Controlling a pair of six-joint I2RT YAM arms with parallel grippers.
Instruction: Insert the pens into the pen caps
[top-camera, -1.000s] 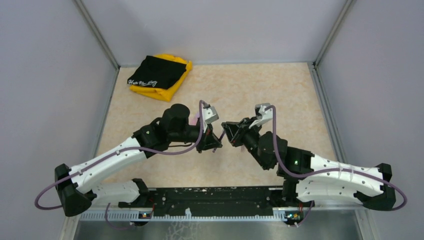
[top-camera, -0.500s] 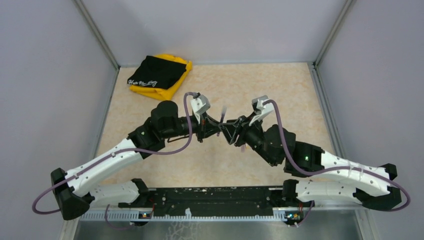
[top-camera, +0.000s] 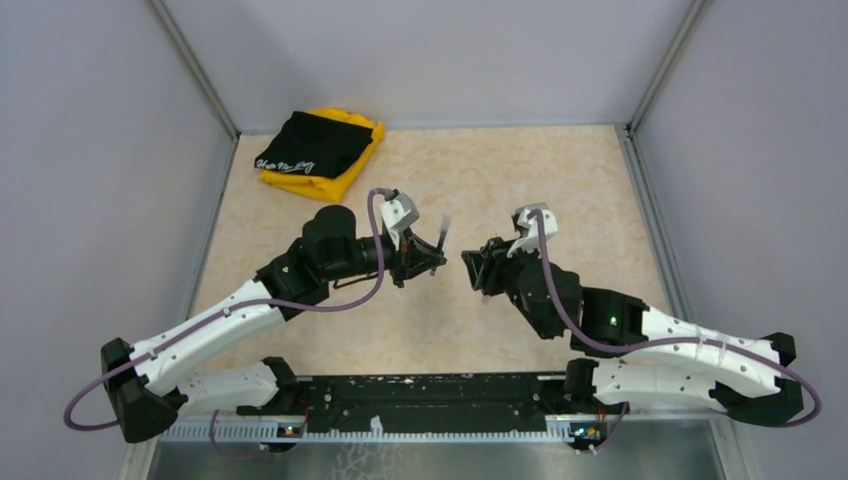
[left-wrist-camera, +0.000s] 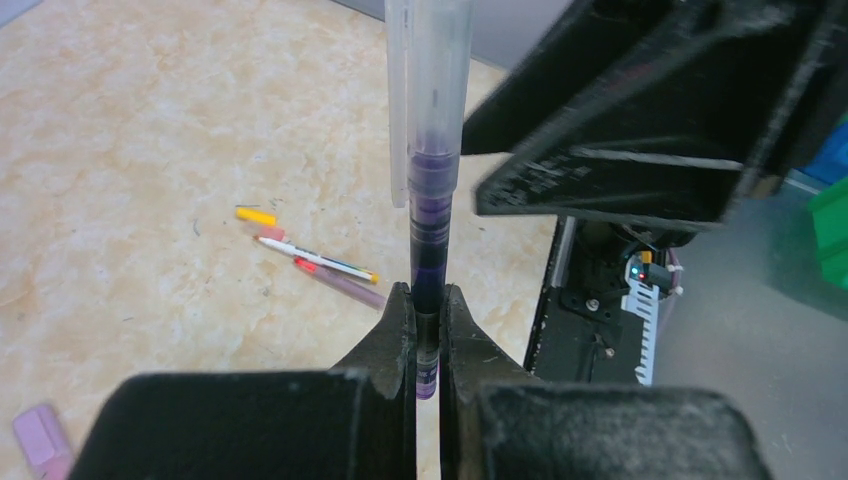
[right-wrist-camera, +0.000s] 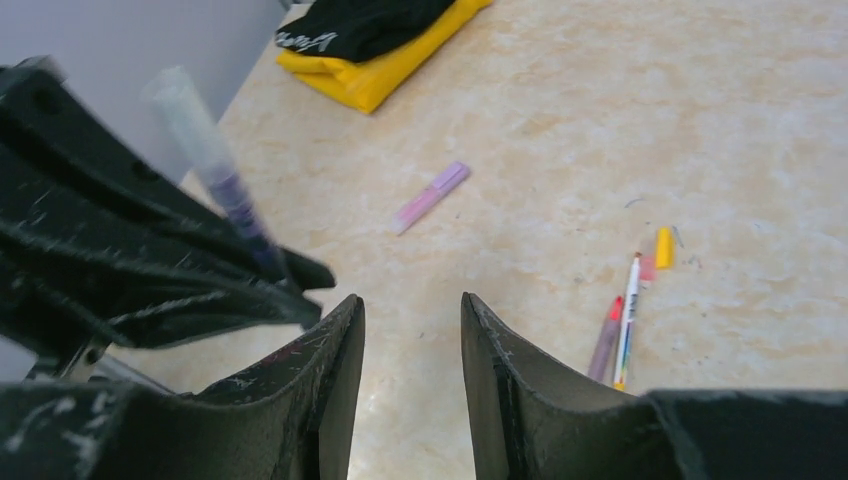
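The left gripper tilts downward next and lowers to the tabletop (left-wrist-camera: 88, 432) beside the pink-and-lilac stick to release, since the cap already covers the pen's end.
My left gripper (left-wrist-camera: 428, 295) is shut on the lower end of the purple pen (left-wrist-camera: 430, 215), which stands upright. A pale translucent cap (left-wrist-camera: 438, 70) sits over the pen's upper end. From above, this pen (top-camera: 442, 235) rises from the left gripper (top-camera: 433, 262) at mid-table. My right gripper (right-wrist-camera: 412, 305) is open and empty, a short way to the right of the pen (right-wrist-camera: 235, 205). The white pen (right-wrist-camera: 628, 320) and the pinkish-red pen (right-wrist-camera: 605, 340) lie side by side on the table. An orange-yellow cap (right-wrist-camera: 664, 247) and a small pink cap (right-wrist-camera: 647, 268) lie at their far ends.
A short pink-and-lilac stick (right-wrist-camera: 430, 197) lies alone on the table beyond the grippers. Folded black and yellow cloth (top-camera: 318, 150) sits in the far left corner. Grey walls (top-camera: 110, 180) close in the table on three sides.
The right gripper has opened and drawn back to the right, away from the pen. The left gripper has lifted slightly and still holds the pen, with the cap on it.
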